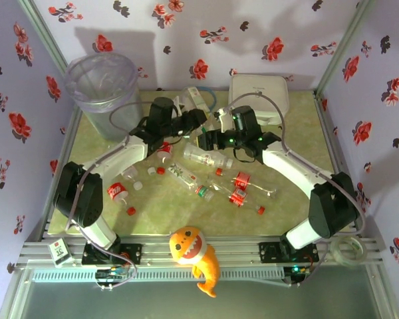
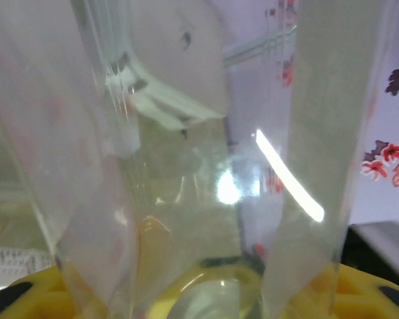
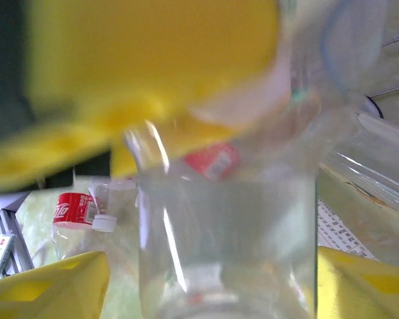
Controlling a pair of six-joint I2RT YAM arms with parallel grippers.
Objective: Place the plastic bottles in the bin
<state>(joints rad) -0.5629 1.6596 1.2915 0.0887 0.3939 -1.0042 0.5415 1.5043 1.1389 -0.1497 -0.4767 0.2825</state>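
Observation:
The left gripper carries the clear bottle across and outward over the bin's opening [image 1: 102, 81] next and releases it, since the right gripper's fingers stand open.
Above the middle of the table my left gripper [image 1: 198, 121] and right gripper [image 1: 211, 136] meet nose to nose. A clear plastic bottle [image 2: 206, 219] stands between the left gripper's yellow fingers [image 2: 319, 133], which are shut on it. The same bottle [image 3: 226, 239] lies between the right gripper's yellow jaws, which stand open and apart from its sides. Several more plastic bottles lie on the green mat, among them a clear one [image 1: 209, 158], a green-labelled one [image 1: 186, 178] and a red-labelled one [image 1: 116, 191]. The bin [image 1: 101, 83] stands at the back left.
A white square case [image 1: 258, 93] sits at the back right. Red caps [image 1: 131, 211] sit on the necks of some bottles on the mat. An orange fish toy [image 1: 196, 256] hangs over the front rail, and a tape roll [image 1: 348, 249] lies at the front right.

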